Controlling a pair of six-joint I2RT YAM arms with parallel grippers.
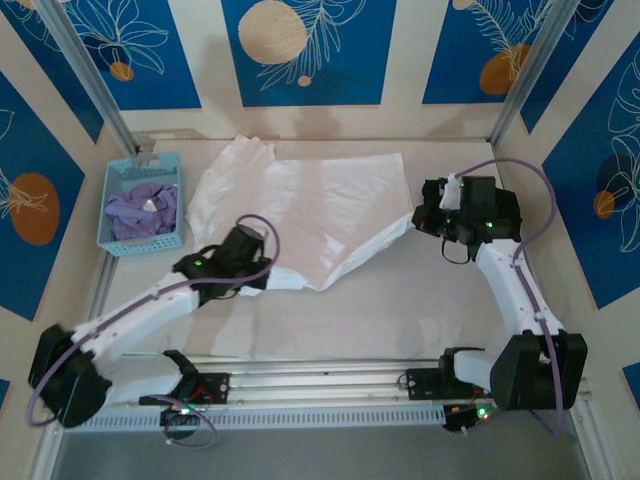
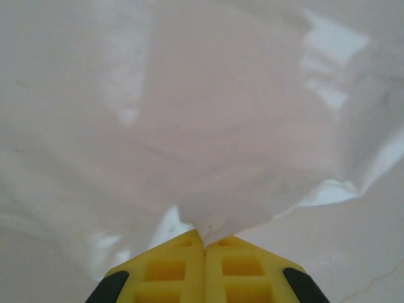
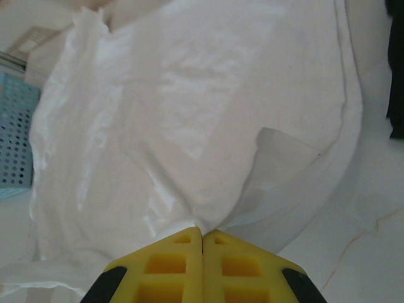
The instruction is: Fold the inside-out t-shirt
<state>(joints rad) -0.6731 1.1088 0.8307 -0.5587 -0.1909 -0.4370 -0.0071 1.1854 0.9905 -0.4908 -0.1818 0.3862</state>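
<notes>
My right gripper lifts the shirt's fold next, carries it outward, lowers it and releases. The bare part of the tabletop by the back wall lies outward of the gripper.
The white inside-out t-shirt point(image 1: 300, 205) lies spread over the back middle of the table, wrinkled at its far left. My left gripper point(image 1: 268, 280) is at the shirt's near left edge. In the left wrist view its yellow jaws point(image 2: 204, 243) are shut on a pinch of white cloth point(image 2: 221, 158). My right gripper point(image 1: 418, 222) is at the shirt's right edge. In the right wrist view its yellow jaws point(image 3: 202, 232) are shut on a fold of the shirt point(image 3: 208, 113), which fans out away from them.
A blue basket point(image 1: 113, 196) holding a lavender-purple garment point(image 1: 143, 210) stands at the left, close to the shirt's left side; its blue wall point(image 3: 12, 132) shows in the right wrist view. Something black point(image 3: 396, 69) sits at that view's right edge. Walls close in behind.
</notes>
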